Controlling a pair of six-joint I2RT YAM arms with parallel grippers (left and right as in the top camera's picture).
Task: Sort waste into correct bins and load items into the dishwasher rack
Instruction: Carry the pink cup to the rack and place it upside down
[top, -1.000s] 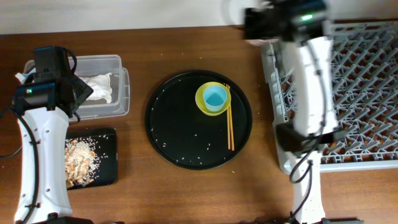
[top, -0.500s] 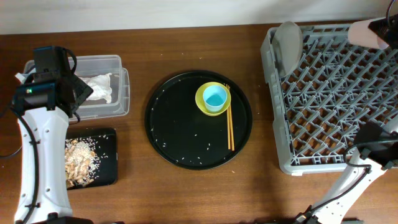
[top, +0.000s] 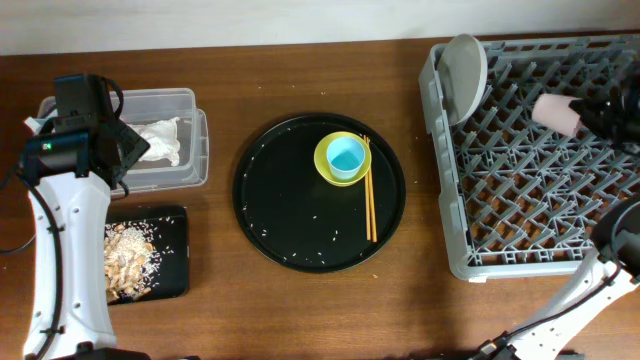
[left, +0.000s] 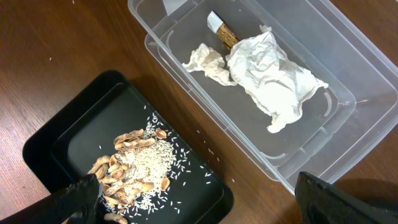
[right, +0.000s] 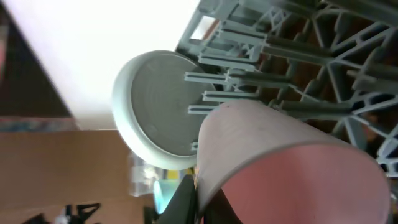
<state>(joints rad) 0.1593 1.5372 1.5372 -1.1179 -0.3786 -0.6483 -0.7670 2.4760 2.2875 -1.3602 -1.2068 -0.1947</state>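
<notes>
My right gripper should next lower the pink cup (top: 556, 113) onto the rack's far wires and release it there, since those wires are empty below my right gripper.
The grey dishwasher rack (top: 530, 200) fills the right side. The pale plate (top: 464, 72) stands upright in its far left corner, also in the right wrist view (right: 158, 112). My right gripper (top: 590, 115) is shut on the pink cup (top: 556, 113) above the rack's far right part; the cup fills the right wrist view (right: 280, 168). The yellow bowl (top: 328, 170) holds the light-blue cup (top: 346, 157) on the round black tray, chopsticks (top: 369, 200) beside it. My left gripper (left: 199, 205) is open above the clear tub (left: 348, 118) with napkins (left: 267, 74) and the black tray (left: 74, 143) with scraps (left: 140, 168).
The large round black tray (top: 290, 210) sits mid-table with scattered crumbs. The clear tub (top: 190, 100) and shallow black tray (top: 175, 250) lie at the left. My left arm (top: 70, 230) reaches over them. Brown table shows between tray and rack.
My right arm has swung from the rack's left edge to the far right. The pink cup in it has come down over the rack. The left arm has not moved.
</notes>
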